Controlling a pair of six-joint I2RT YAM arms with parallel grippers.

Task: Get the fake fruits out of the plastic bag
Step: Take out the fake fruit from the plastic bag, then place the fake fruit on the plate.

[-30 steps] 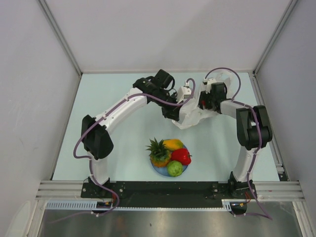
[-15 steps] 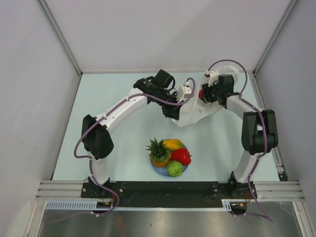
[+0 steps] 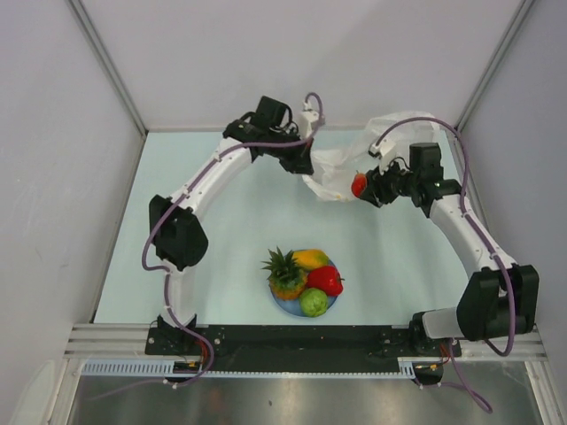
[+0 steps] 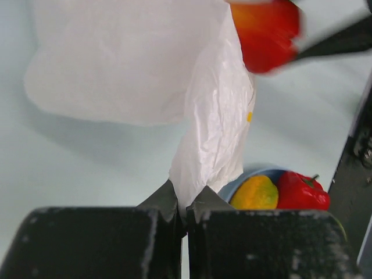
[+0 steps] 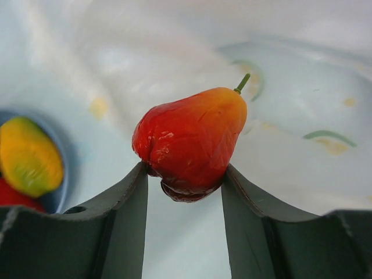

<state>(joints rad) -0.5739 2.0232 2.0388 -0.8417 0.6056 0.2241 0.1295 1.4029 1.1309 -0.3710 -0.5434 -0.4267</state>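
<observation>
My right gripper holds the fruit [image 3: 358,184] and should next carry it back and down onto the spot between the yellow fruit and the red pepper [image 3: 325,280] and release it there, because the plate holds the others.
The thin white plastic bag [image 3: 341,168] hangs lifted at the back of the table. My left gripper [image 3: 306,164] is shut on its edge, and the bag [image 4: 145,64] drapes from the jaws in the left wrist view. My right gripper [image 3: 363,186] is shut on a glossy red-orange pear-shaped fruit [image 3: 358,184], outside the bag, in front of its middle. The fruit [image 5: 189,139] sits between the jaws with a green stem. It shows blurred in the left wrist view [image 4: 266,32]. The pineapple [image 3: 285,273], yellow-orange wedge [image 3: 311,258], red pepper [image 3: 325,280] and green ball [image 3: 313,303] lie on the plate.
The round light-blue plate [image 3: 282,305] sits at front centre, near the arm bases. Grey walls enclose the table at the back and both sides. A rail runs along the near edge.
My right gripper has pulled up out of the bag with the red fruit in it. My left gripper has lifted the bag and moved back and left.
</observation>
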